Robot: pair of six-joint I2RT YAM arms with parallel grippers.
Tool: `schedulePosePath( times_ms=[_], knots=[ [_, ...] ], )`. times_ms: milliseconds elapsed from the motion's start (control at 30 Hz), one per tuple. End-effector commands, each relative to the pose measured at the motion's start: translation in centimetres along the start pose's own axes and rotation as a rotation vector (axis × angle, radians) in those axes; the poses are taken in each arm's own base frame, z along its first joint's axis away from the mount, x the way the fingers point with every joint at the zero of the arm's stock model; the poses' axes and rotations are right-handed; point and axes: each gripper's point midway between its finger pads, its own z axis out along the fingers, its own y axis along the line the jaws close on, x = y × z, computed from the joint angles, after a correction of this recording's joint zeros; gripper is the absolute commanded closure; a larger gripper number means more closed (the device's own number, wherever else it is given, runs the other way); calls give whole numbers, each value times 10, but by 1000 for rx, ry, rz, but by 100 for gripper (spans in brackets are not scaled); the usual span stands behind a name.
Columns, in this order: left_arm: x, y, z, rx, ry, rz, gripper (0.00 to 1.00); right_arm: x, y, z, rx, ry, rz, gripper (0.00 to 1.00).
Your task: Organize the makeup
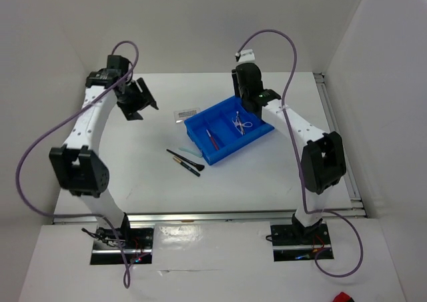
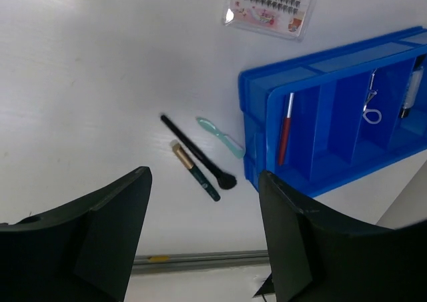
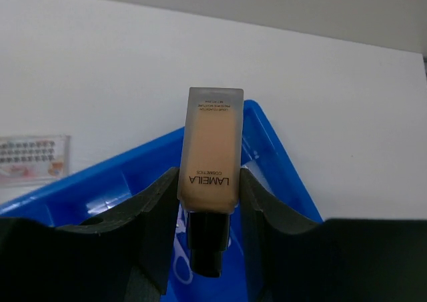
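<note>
The clear bottle's tray section is below on the right in the top view, so my right gripper will go down there next and release the tube [image 3: 210,149].
My right gripper [image 3: 208,177] is shut on a beige tube [image 3: 210,149] with a black cap, held cap-down over the blue divided tray [image 3: 113,185]. From above, that gripper [image 1: 252,102] hangs over the tray's far right corner [image 1: 265,119]. A red pencil [image 2: 285,129], thin clips [image 2: 370,105] and a clear bottle [image 2: 410,92] lie in the tray's compartments. On the table left of the tray lie a black brush [image 2: 197,152], a green and gold brush [image 2: 193,172] and a mint stick [image 2: 220,135]. My left gripper [image 2: 203,181] is open and empty, raised at the far left [image 1: 137,99].
A white lash card [image 2: 270,9] lies on the table beyond the tray's left end [image 1: 187,114]. White walls close in the table at the back and right. A metal rail [image 1: 207,215] runs along the near edge.
</note>
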Motion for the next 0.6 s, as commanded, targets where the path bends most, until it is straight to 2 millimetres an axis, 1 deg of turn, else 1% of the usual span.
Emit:
schedulePosePath(
  times_ms=[0,33,67,100,133,167,200,233,267,300,333,367,400,433,467,500,533,567],
  knots=[
    [2,-36,21,70,78,81,22,-2,-16,24,-21,-26,-32,70],
    [5,-35,46,40,128,92,22,4,-28,32,1,-10,-39,70],
    [3,-51,46,63,135,125,22,13,-27,41,-9,18,-54,70],
    [3,-55,54,55,153,131,22,17,-31,46,-9,33,-54,70],
    [4,-57,63,38,169,136,22,24,-32,51,-15,47,-66,70],
    [4,-64,80,28,192,144,22,38,-39,59,-2,83,-71,70],
    [5,-62,87,15,211,141,21,41,-41,60,-11,95,-70,70],
    [8,-64,95,11,223,147,21,48,-42,65,-15,110,-70,70],
    [8,-63,101,6,229,146,19,55,-42,65,-16,124,-75,70],
    [11,-59,116,-10,249,142,19,66,-44,65,-24,145,-76,70],
    [13,-57,122,-20,261,129,18,69,-49,67,-15,147,-72,70],
    [15,-54,134,-29,272,127,18,77,-47,67,-25,160,-75,70],
    [15,-54,138,-31,274,126,17,82,-50,68,-30,170,-63,70],
    [15,-54,142,-34,279,125,17,87,-47,70,-41,179,-64,70],
    [19,-56,149,-35,287,134,17,91,-52,71,-34,190,-62,68],
    [22,-53,158,-46,301,132,17,96,-49,73,-45,200,-64,68],
    [19,-55,161,-40,294,133,17,99,-49,72,-45,212,-67,68],
    [23,-58,165,-39,301,151,17,106,-49,73,-46,231,-72,68]
  ],
)
